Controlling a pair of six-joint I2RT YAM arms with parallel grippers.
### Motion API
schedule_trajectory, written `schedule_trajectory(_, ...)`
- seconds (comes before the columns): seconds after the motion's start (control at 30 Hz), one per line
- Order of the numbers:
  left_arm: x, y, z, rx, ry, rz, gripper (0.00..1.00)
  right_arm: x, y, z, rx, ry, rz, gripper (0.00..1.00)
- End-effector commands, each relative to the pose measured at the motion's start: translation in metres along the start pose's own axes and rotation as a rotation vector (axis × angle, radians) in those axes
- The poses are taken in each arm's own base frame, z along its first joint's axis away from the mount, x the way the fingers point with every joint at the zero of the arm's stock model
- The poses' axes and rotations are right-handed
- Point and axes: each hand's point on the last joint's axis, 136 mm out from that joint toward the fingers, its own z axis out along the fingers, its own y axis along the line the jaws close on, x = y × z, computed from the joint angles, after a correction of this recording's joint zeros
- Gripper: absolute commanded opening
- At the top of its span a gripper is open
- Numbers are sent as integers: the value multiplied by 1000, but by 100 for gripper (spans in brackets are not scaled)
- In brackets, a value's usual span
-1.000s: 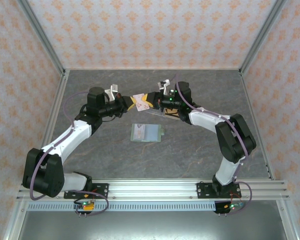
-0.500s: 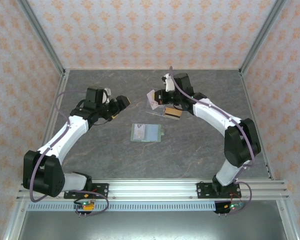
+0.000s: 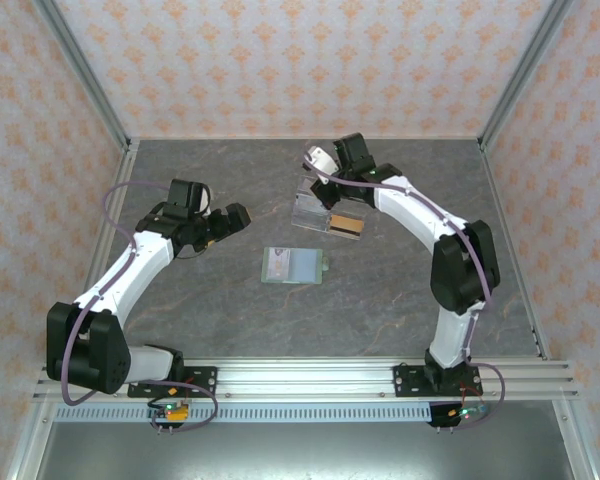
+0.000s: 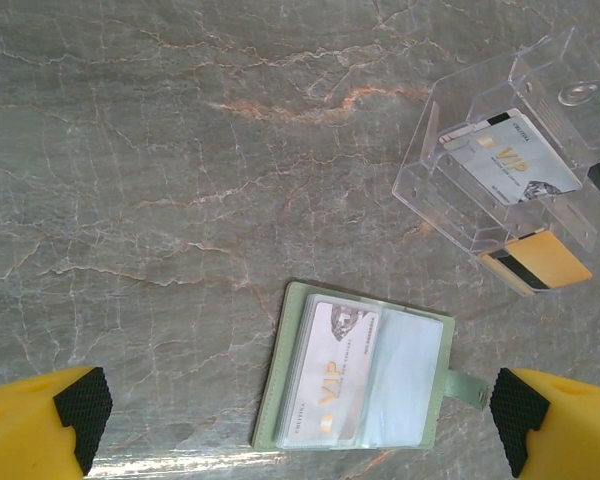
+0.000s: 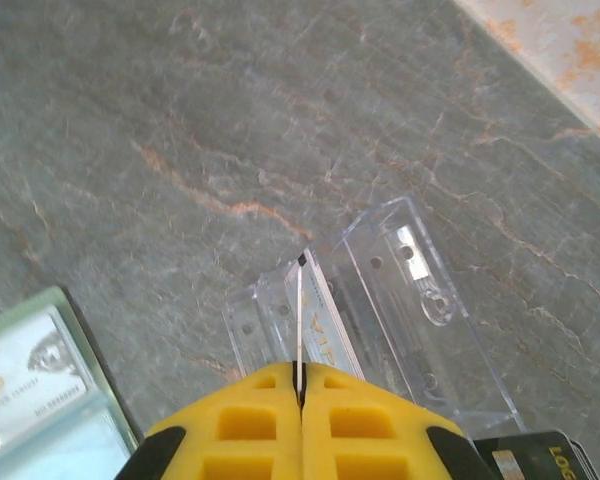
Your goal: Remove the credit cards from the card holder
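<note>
I will turn my right gripper in line with the stand's VIP card, then lower the thin card to release it.
The sage-green card holder [image 4: 355,380] lies open and flat on the table, a white VIP card [image 4: 330,385] in its clear sleeve; from above, the card holder [image 3: 293,265] sits mid-table. My left gripper [image 4: 300,425] hovers over it, open and empty, and shows to the left of it from above [image 3: 235,215]. My right gripper [image 5: 301,385] is shut on a thin card [image 5: 299,320] seen edge-on, held upright just above the clear acrylic stand [image 5: 400,300]. Another VIP card [image 4: 510,155] rests in that stand.
A gold card with a black stripe [image 4: 538,263] lies at the front of the acrylic stand [image 3: 325,212]. Patterned walls and metal frame posts enclose the grey marble table [image 3: 400,290]. The card holder's closing tab [image 4: 467,388] sticks out to one side.
The two grippers met at a card, then parted. My left gripper let go and drew back to the left. My right gripper carried the card over to the acrylic stand.
</note>
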Motion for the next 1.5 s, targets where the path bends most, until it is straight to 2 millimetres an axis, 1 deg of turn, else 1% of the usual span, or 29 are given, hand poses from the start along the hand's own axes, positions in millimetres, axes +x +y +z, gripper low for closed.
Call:
schedule_trajectory(0.0, 5, 5, 2, -6, 19, 20, 100, 10, 10, 7, -96, 74, -158, 0)
schedule_trajectory(0.03, 6, 4, 2, -3, 24, 20, 100, 10, 10, 9, -104, 85, -174, 0)
schedule_trajectory(0.17, 3, -5, 1, 35, 25, 24, 100, 4, 1, 19, -98, 103, -199, 0)
schedule_trajectory(0.27, 0, -6, 1, 36, 17, 28, 100, 3, 0, 25, -120, 120, -222, 0)
schedule_trajectory(0.33, 0, -5, 4, 34, 16, 28, 100, 3, 2, 26, -150, 133, -240, 0)
schedule_trajectory(0.4, 2, 1, 8, 6, 29, 20, 100, 1, 7, 26, -192, 141, -264, 0)
schedule_trajectory(0.5, 5, 4, 15, -2, 56, 12, 100, 0, 8, 27, -221, 161, -282, 0)
schedule_trajectory(0.57, 6, 5, 19, 0, 65, 10, 100, 1, 7, 32, -225, 165, -285, 0)
schedule_trajectory(0.7, 7, 5, 20, -1, 72, 8, 100, 4, 7, 39, -239, 174, -282, 0)
schedule_trajectory(0.8, 8, 6, 20, -4, 72, 8, 100, 11, 6, 46, -234, 193, -286, 0)
schedule_trajectory(0.93, 9, 7, 23, -10, 78, 6, 100, 17, -2, 55, -201, 200, -290, 0)
schedule_trajectory(1.13, 10, 9, 25, -16, 85, 3, 100, 14, -7, 61, -175, 185, -302, 0)
schedule_trajectory(1.33, 13, 13, 29, -26, 97, -1, 100, 19, -5, 64, -193, 197, -309, 0)
schedule_trajectory(1.47, 14, 15, 33, -21, 99, -4, 100, 22, -8, 66, -175, 218, -319, 2)
